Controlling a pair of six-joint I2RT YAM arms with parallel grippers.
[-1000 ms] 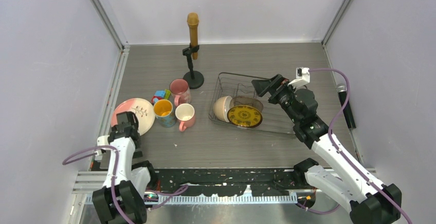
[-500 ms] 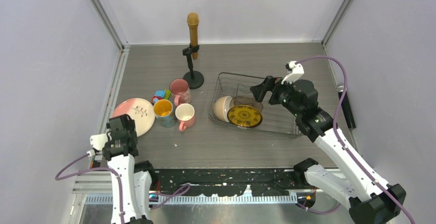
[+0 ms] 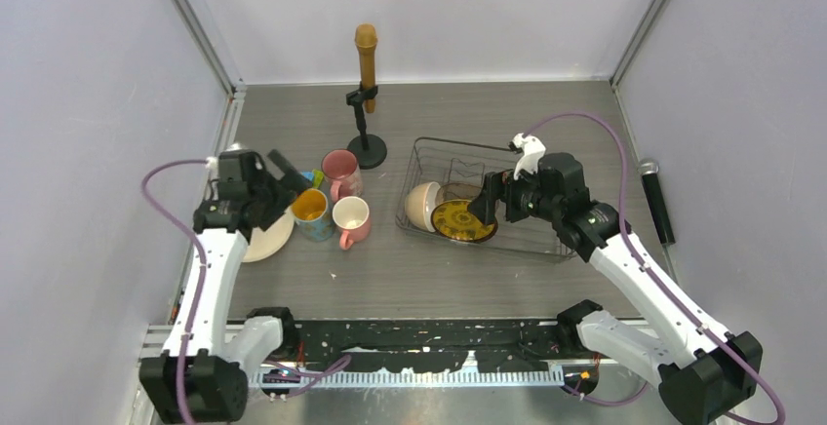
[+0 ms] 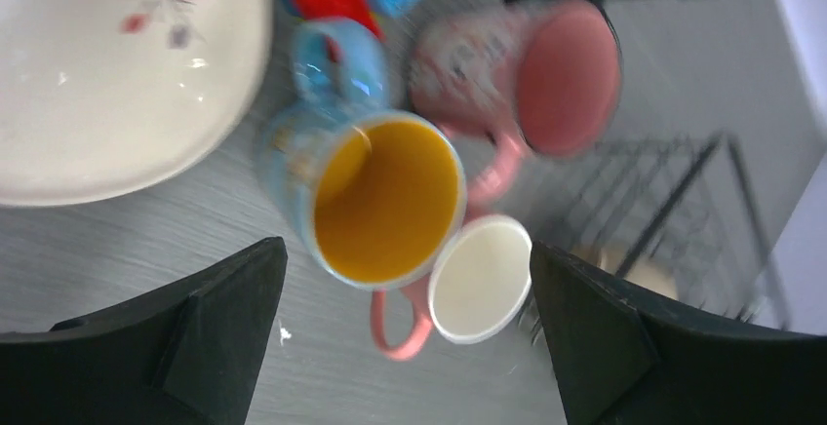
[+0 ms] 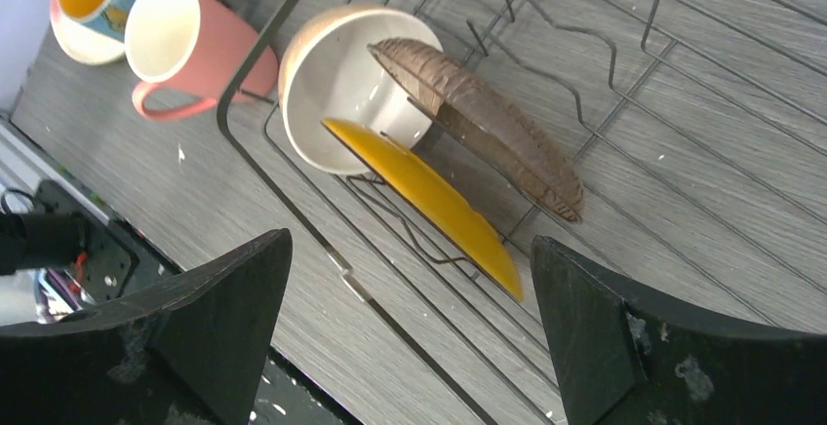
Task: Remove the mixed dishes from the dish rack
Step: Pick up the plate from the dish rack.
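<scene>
The yellow plate's near rim [image 5: 498, 271] stands upright below with open space along both sides of the plate, so next I should lower my right gripper's spread fingers astride it and close.
The black wire dish rack [image 3: 527, 235] holds a cream bowl [image 3: 421, 205], a brownish bowl [image 3: 458, 192] and a small yellow patterned plate [image 3: 460, 221]. They show in the right wrist view too: cream bowl [image 5: 341, 84], brownish bowl [image 5: 488, 128], yellow plate [image 5: 429, 201]. On the table stand a mug with yellow inside [image 3: 309, 209], two pink mugs [image 3: 340, 167] [image 3: 350, 218] and the large pink-and-cream plate [image 3: 263, 235]. My right gripper [image 3: 485, 206] is open and empty above the rack's dishes. My left gripper [image 3: 293, 173] is open and empty above the mugs [image 4: 390, 201].
A black round-based microphone stand [image 3: 366, 147] with a tan microphone stands behind the mugs. Small colourful toy blocks [image 3: 310, 179] lie by the mugs. A black microphone [image 3: 655, 201] lies at the right wall. Grey walls close in three sides.
My left arm has swung up from the near left edge to above the mugs. My right gripper has moved left and down over the rack's dishes.
</scene>
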